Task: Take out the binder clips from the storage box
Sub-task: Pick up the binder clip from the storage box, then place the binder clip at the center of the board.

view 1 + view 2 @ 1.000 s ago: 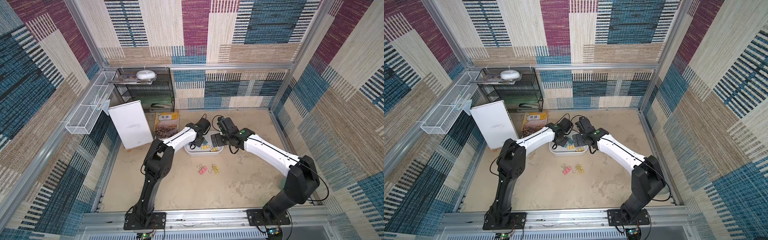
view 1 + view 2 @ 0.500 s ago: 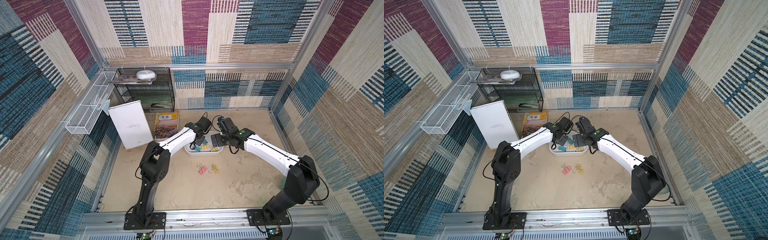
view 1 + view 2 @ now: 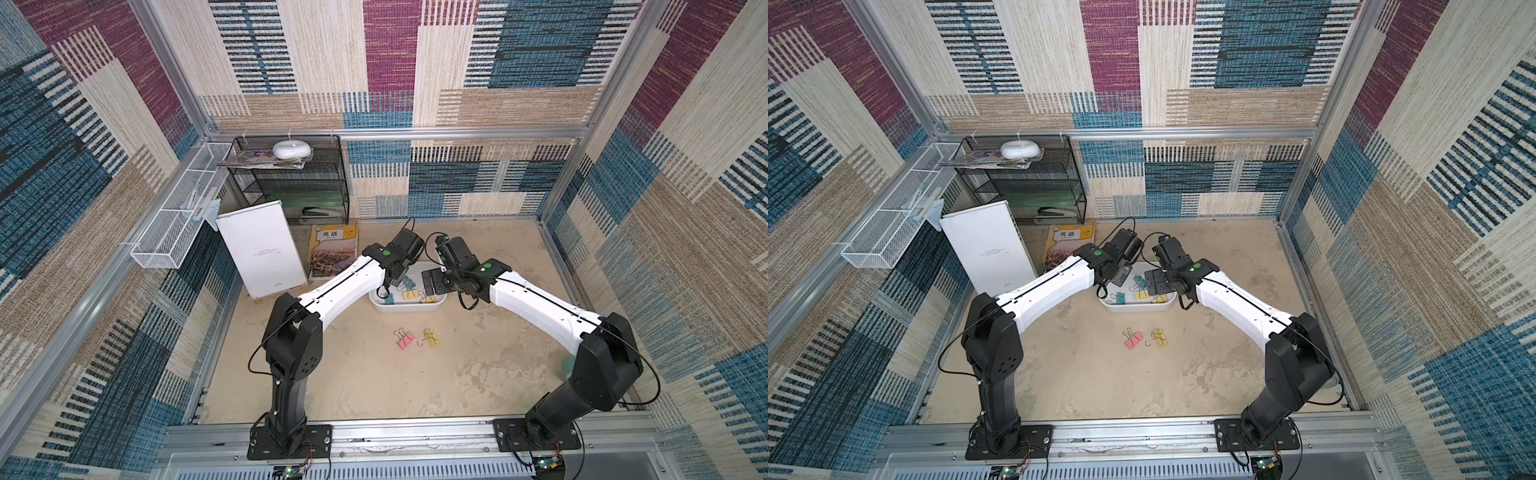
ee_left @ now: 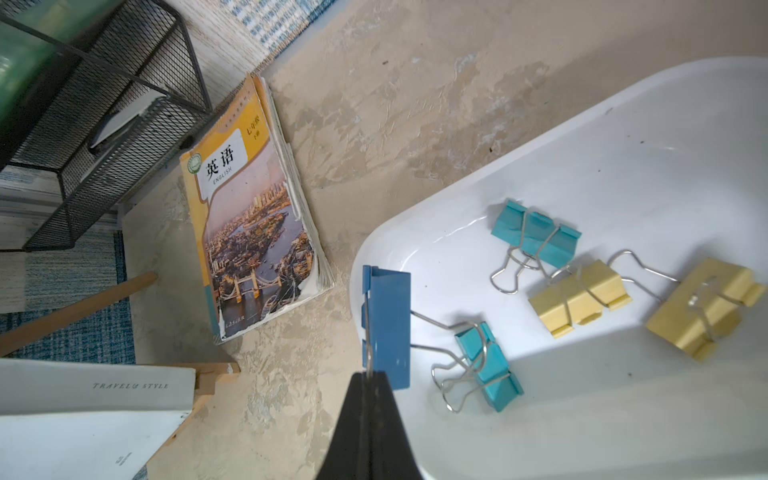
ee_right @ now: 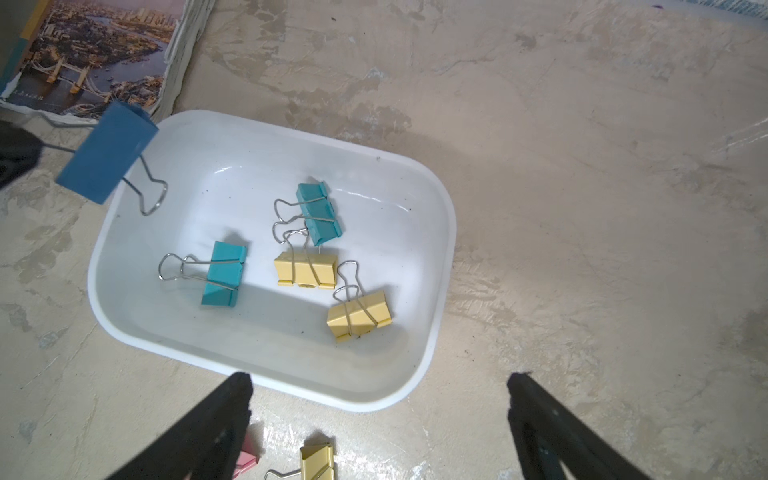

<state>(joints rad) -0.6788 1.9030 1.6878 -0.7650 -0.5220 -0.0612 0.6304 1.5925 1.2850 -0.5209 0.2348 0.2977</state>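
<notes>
The bare floor beside the pink clip [image 3: 405, 340] lies below and back, so my left gripper should move down and back toward it and let go of the blue clip.
The white storage box [image 3: 407, 308] [image 5: 451, 232] lies on the floor between both arms. Two teal binder clips [image 5: 224, 274] [image 5: 318, 214] and two yellow ones [image 5: 307, 268] [image 5: 359, 316] rest inside it. My left gripper [image 4: 368, 376] is shut on the wire handle of a blue clip [image 4: 388, 328] [image 5: 106, 151], which hangs over the box's left rim. My right gripper [image 5: 380, 382] stands open above the box's near rim, holding nothing. A pink clip [image 3: 405, 340] and a yellow clip [image 3: 431, 336] lie on the floor in front of the box.
An English textbook [image 3: 332, 249] lies just behind and left of the box. A white book on a wooden easel [image 3: 262, 249] stands further left. A black mesh rack [image 3: 295, 183] and a white wire basket [image 3: 178, 220] fill the back left corner.
The left arm's elbow has swung to the left and its gripper has risen with the blue clip. The right arm has stayed put.
</notes>
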